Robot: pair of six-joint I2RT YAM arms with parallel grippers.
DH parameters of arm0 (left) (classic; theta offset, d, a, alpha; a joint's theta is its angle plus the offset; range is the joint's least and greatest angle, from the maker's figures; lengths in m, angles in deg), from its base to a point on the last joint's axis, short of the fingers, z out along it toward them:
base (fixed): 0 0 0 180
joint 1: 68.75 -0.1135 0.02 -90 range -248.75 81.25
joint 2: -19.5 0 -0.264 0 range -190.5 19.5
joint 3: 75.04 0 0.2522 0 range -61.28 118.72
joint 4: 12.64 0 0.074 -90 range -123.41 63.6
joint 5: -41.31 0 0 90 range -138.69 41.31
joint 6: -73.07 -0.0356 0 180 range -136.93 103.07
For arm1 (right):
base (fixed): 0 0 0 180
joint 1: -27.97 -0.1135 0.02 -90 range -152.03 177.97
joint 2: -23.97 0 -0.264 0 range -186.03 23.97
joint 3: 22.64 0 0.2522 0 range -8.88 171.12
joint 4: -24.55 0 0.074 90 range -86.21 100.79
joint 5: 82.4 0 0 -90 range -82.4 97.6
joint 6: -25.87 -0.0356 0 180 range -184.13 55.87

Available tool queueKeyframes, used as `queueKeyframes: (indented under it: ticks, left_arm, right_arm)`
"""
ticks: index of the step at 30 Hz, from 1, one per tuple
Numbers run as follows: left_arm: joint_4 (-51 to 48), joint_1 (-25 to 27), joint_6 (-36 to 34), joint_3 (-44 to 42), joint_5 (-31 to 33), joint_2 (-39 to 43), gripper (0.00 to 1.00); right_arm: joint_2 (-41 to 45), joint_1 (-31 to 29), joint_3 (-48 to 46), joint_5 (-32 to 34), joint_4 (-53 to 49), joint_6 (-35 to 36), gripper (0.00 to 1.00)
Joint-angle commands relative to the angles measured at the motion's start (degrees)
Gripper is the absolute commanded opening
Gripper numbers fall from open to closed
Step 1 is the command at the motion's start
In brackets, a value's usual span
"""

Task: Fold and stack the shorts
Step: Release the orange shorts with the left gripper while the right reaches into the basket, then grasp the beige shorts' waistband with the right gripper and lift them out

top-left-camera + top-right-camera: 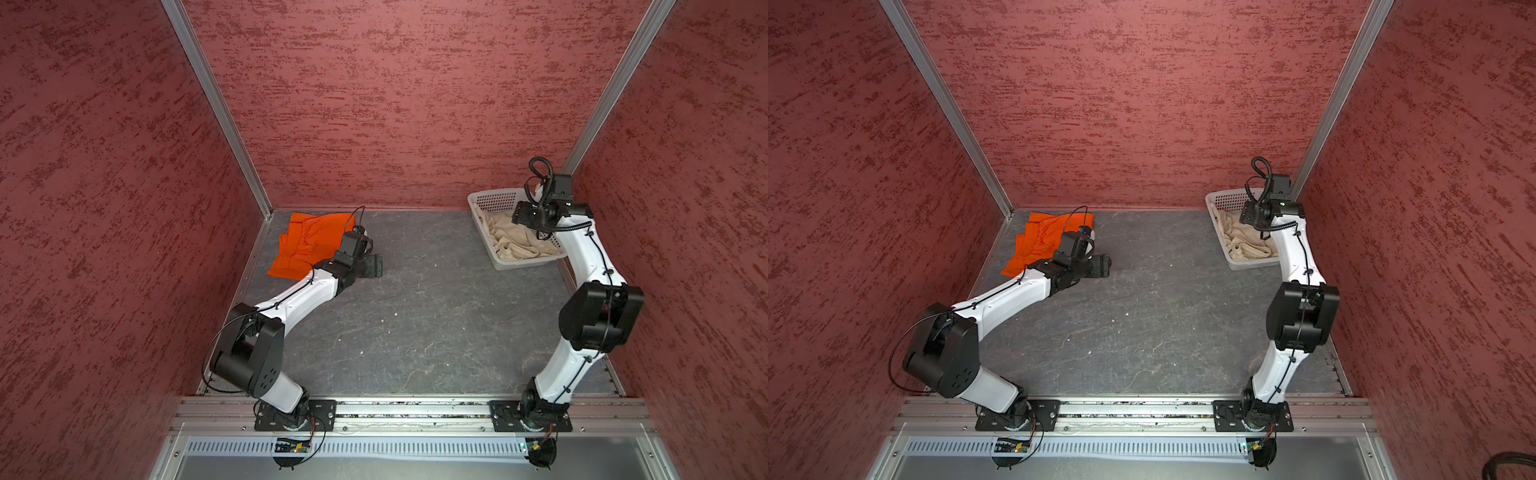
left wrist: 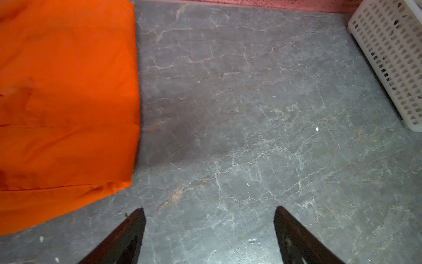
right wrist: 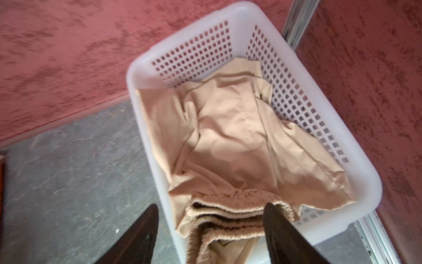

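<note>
My right gripper moves down and back onto the gathered waistband of the beige shorts next, since that waistband lies below and back from it.
The bright orange shorts (image 1: 307,241) (image 1: 1042,241) lie folded flat on the grey floor at the back left. My left gripper (image 1: 374,266) (image 1: 1102,266) hovers just right of them, open, with only bare floor between its fingers (image 2: 134,228); the orange shorts (image 2: 64,102) lie beside it, apart. The beige shorts (image 1: 515,243) (image 1: 1246,241) lie crumpled in the white basket (image 1: 494,199) (image 1: 1227,199). My right gripper (image 1: 524,216) (image 1: 1252,214) (image 3: 211,205) hangs open above the basket's near end. One finger is over the floor outside the basket wall (image 3: 141,68). The other is at the gathered waistband of the beige shorts (image 3: 239,141).
The basket (image 2: 388,57) stands in the back right corner against the red walls. Red textured walls close the floor on three sides. An aluminium rail with both arm bases runs along the front edge. Small white specks dot the grey floor.
</note>
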State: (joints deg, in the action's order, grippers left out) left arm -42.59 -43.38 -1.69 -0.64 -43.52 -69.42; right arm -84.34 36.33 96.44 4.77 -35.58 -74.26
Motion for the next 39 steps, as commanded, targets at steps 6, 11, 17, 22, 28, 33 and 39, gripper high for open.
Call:
queueKeyframes:
  ticks: [6,11,17,22,28,33,39]
  left_arm:
    - [2.99,0.78,3.65,3.7,-0.06,-3.3,0.89]
    - [2.64,0.73,3.98,5.09,-0.53,-4.84,0.89]
    - [2.24,0.76,4.44,5.54,-0.8,-5.91,0.89]
    - [2.02,0.75,4.15,5.93,-0.13,-6.07,0.89]
    - [1.04,0.62,3.32,7.25,1.03,-5.48,0.89]
    - [1.27,0.48,2.98,7.72,1.69,-4.38,0.89]
    - [1.6,-0.05,2.51,8.46,2.21,-2.81,0.88]
  right_arm:
    - [-3.34,0.34,-3.06,-6.15,-5.49,-4.01,0.76]
    - [-1.42,0.26,-8.78,-7.9,-2.33,-6.36,0.76]
    - [-4.08,0.1,-9.87,-8.34,-1.53,-7.28,0.75]
    - [-6.12,0.0,-9.14,-4.39,-1.2,-6.68,0.22]
    - [-2.57,0.08,-3.35,-5.09,-0.28,-6.15,0.0]
    - [-0.38,0.09,5.96,-4.73,-1.84,-5.62,0.0]
    - [-0.6,0.1,21.53,-4.98,-6.1,-4.71,0.0]
